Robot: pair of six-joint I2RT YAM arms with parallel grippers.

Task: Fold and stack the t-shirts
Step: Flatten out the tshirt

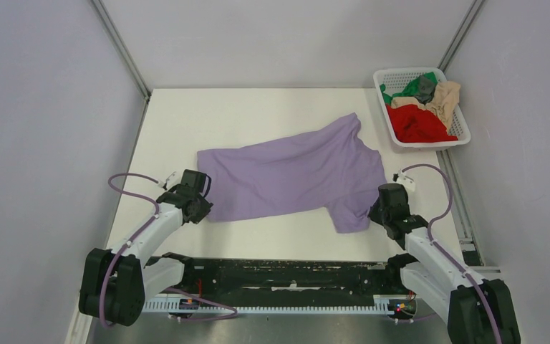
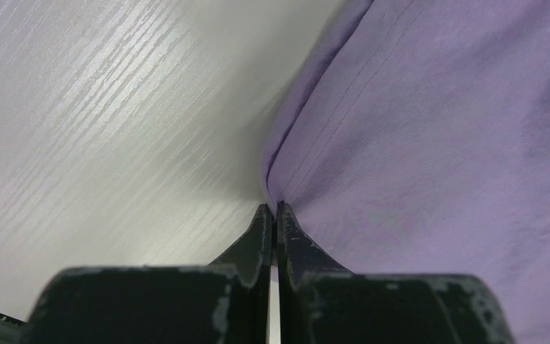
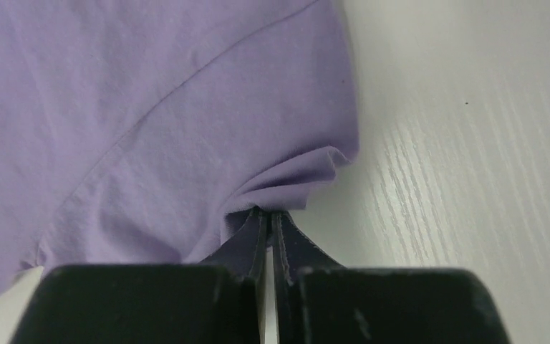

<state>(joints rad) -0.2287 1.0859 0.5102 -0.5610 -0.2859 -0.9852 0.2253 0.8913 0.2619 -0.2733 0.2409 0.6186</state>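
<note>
I should next carry my left gripper's hem corner up and outward, then down to the bare table behind the shirt [image 1: 208, 124], which lies open, and release it.
A purple t-shirt [image 1: 297, 172] lies folded over on itself in the middle of the white table. My left gripper [image 1: 202, 210] is shut on the shirt's near-left hem corner; in the left wrist view the closed tips [image 2: 273, 208] pinch the edge of the purple cloth [image 2: 430, 143]. My right gripper [image 1: 374, 213] is shut on the near-right sleeve edge; in the right wrist view the tips [image 3: 267, 212] grip bunched purple fabric [image 3: 150, 107]. Both grippers are low at the table surface.
A white basket [image 1: 455, 140] at the back right holds several crumpled garments: red [image 1: 415, 125], beige [image 1: 444, 100], green [image 1: 419, 79]. Grey walls close in the table's left, right and back sides. Bare white table [image 1: 258, 107] lies behind the shirt.
</note>
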